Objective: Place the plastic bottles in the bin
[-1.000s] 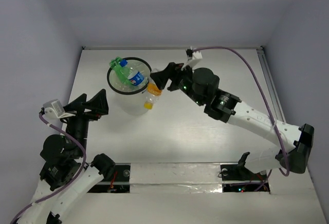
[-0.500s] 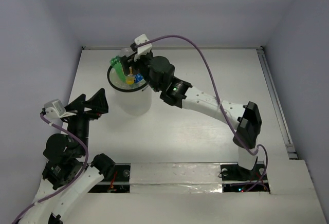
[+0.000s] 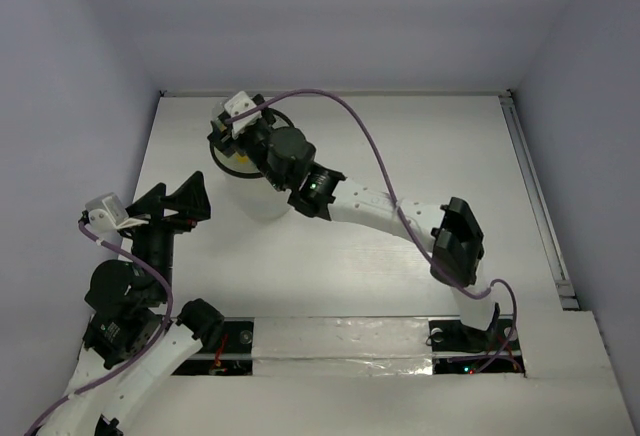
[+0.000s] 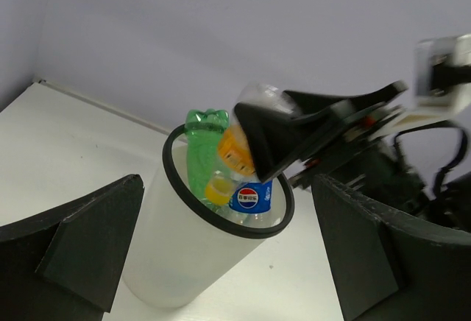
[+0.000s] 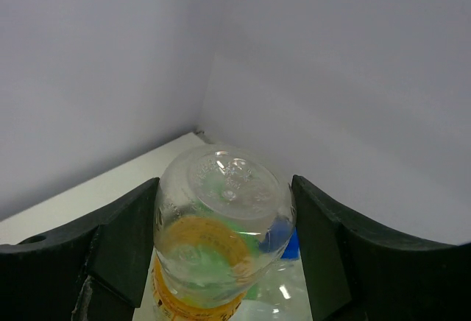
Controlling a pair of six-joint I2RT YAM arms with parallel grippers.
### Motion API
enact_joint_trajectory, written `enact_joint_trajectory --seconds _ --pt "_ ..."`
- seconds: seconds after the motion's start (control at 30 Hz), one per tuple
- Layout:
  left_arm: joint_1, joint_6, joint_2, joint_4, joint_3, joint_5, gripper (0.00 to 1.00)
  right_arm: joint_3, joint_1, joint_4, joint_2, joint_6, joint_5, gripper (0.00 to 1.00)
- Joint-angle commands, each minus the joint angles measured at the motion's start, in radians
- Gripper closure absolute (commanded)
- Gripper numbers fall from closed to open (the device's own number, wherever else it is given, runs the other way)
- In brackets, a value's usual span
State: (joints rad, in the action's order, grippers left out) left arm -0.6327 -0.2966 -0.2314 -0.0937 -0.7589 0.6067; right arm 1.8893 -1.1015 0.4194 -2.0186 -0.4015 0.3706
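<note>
I need to lower my right gripper further over the bin's opening (image 4: 228,184) next, then release the orange-labelled bottle, as its lower end hangs inside the bin's black rim (image 4: 221,225).
The bin (image 3: 262,201) stands upright at the far left of the table. In the left wrist view its black rim (image 4: 221,225) rings a green bottle (image 4: 197,152) and a clear bottle with a blue label (image 4: 250,197). My right gripper (image 3: 232,144) is over the bin's mouth. It is shut on the orange-capped bottle (image 5: 221,240), which hangs cap down inside the rim (image 4: 234,152). My left gripper (image 3: 175,198) is open and empty, just to the near left of the bin.
The white table (image 3: 400,146) is enclosed by grey walls at the left, back and right. The right arm (image 3: 380,206) stretches diagonally from its base to the bin. A purple cable (image 3: 370,146) loops above it.
My right arm has swung left with the orange-capped bottle, from beside the bin to over its mouth, and the bottle now points cap down into it. The left arm has not moved.
</note>
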Motion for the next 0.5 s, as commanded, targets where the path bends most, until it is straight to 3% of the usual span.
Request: enact_joint_trajectory --seconds 0.0,0.33,0.43,0.47 --pt "0.005 0.011 0.015 0.052 0.007 0.005 0.02 0.030 -0.011 0.062 -0.052 -0.017 -0.025 0.50" --pt "0.005 0.011 0.023 0.052 0.007 0.008 0.02 -0.101 -0.041 0.107 -0.083 0.105 -0.024 0.49" --pt "0.005 0.011 0.018 0.052 0.006 0.008 0.02 -0.108 -0.041 0.102 -0.074 0.133 0.007 0.44" --pt "0.005 0.011 0.017 0.051 0.006 0.008 0.02 -0.107 -0.041 0.095 -0.071 0.142 0.019 0.37"
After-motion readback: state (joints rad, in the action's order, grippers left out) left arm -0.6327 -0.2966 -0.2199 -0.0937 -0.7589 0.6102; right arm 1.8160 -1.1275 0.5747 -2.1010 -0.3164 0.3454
